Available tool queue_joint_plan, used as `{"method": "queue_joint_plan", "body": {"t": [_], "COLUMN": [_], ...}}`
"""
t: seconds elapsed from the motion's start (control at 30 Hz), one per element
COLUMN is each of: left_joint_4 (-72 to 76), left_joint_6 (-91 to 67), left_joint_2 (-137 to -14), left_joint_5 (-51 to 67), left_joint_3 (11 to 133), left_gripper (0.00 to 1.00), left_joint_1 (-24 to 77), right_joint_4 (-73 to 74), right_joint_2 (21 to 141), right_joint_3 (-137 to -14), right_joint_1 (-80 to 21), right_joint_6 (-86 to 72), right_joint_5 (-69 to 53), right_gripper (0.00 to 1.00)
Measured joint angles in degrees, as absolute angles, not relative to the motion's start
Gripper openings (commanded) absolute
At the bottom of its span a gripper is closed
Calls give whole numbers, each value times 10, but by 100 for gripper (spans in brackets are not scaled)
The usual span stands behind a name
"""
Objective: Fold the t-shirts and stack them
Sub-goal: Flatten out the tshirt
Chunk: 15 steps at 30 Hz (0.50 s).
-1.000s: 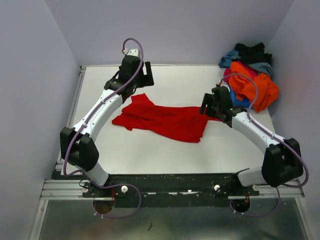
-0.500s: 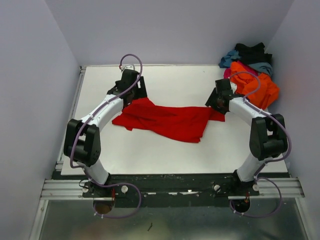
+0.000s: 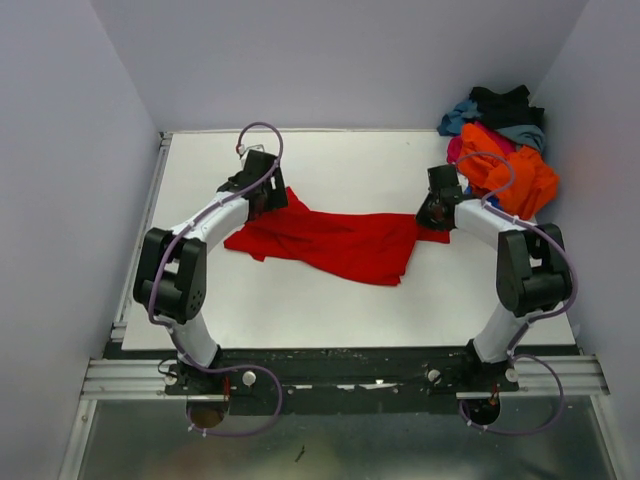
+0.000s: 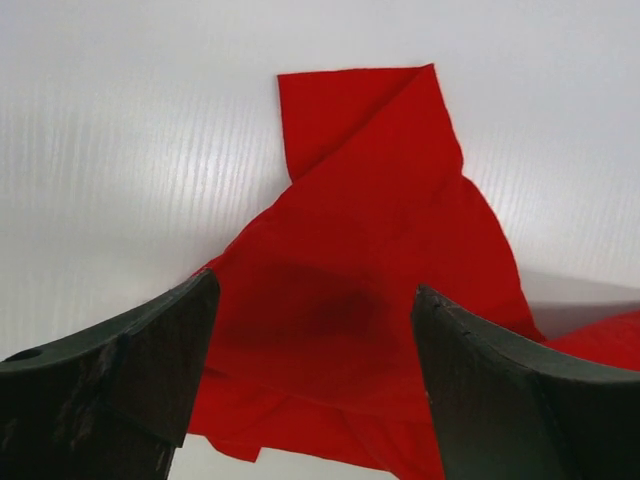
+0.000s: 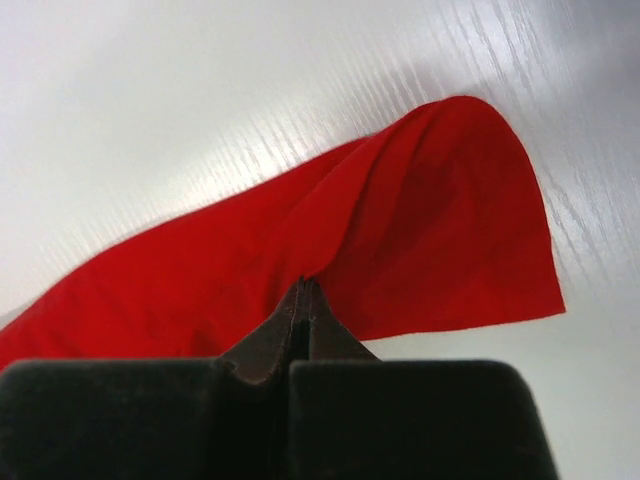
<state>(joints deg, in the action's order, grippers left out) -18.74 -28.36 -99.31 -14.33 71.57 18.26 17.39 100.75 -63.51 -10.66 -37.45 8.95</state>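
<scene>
The red cloth point(image 4: 380, 230) short of the t-shirt's folded corner lies below my left gripper, between its open fingers, so next my left gripper needs to lower its fingers and close them there.
A bright red t-shirt point(image 3: 335, 240) lies crumpled across the middle of the white table. My left gripper point(image 3: 268, 196) is low over its left end. In the left wrist view it is open point(image 4: 315, 335), its two dark fingers point(image 4: 110, 375) straddling the red cloth point(image 4: 380, 230), whose folded corner points away. My right gripper point(image 3: 436, 212) is at the shirt's right end. In the right wrist view its jaws are shut point(image 5: 303, 290) on a gathered fold of the red t-shirt point(image 5: 430, 230).
A heap of other t-shirts point(image 3: 502, 150), orange, magenta, blue, grey-blue and black, fills the back right corner, just behind the right arm. Pale walls close in the table point(image 3: 350, 160) at the back and on both sides.
Both arms came down to the red shirt's ends. The left gripper lowered onto the left end, still open. The right gripper shifted to the right end and closed on the cloth.
</scene>
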Motion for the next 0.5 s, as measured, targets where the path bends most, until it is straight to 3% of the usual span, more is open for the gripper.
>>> {"method": "queue_joint_plan", "body": {"t": [0.17,0.27,0.3,0.33,0.37,0.5], "left_joint_4": [-189,-190,-190,-190,-190,-181], "left_joint_6": [-285,-286,-284,-284,-284,-283], "left_joint_2": [-1014,-1037,-1042,-1044,-1045,-1044], "left_joint_5": [-138,-128,-125,-122,-121,-120], "left_joint_3": [709,710,710,710,710,712], "left_gripper": [64,30,13,0,0,0], "left_joint_1": [172,169,168,168,168,166], "right_joint_4": [171,166,164,163,163,164], "right_joint_2": [984,970,967,964,961,961], "right_joint_3": [-609,-608,-606,-604,-602,-598], "right_joint_1": [-107,-107,-107,-107,-107,-107], "right_joint_6": [-374,-372,-371,-370,-368,-364], "right_joint_5": [90,90,91,92,94,98], "right_gripper": [1,4,17,44,55,59]}}
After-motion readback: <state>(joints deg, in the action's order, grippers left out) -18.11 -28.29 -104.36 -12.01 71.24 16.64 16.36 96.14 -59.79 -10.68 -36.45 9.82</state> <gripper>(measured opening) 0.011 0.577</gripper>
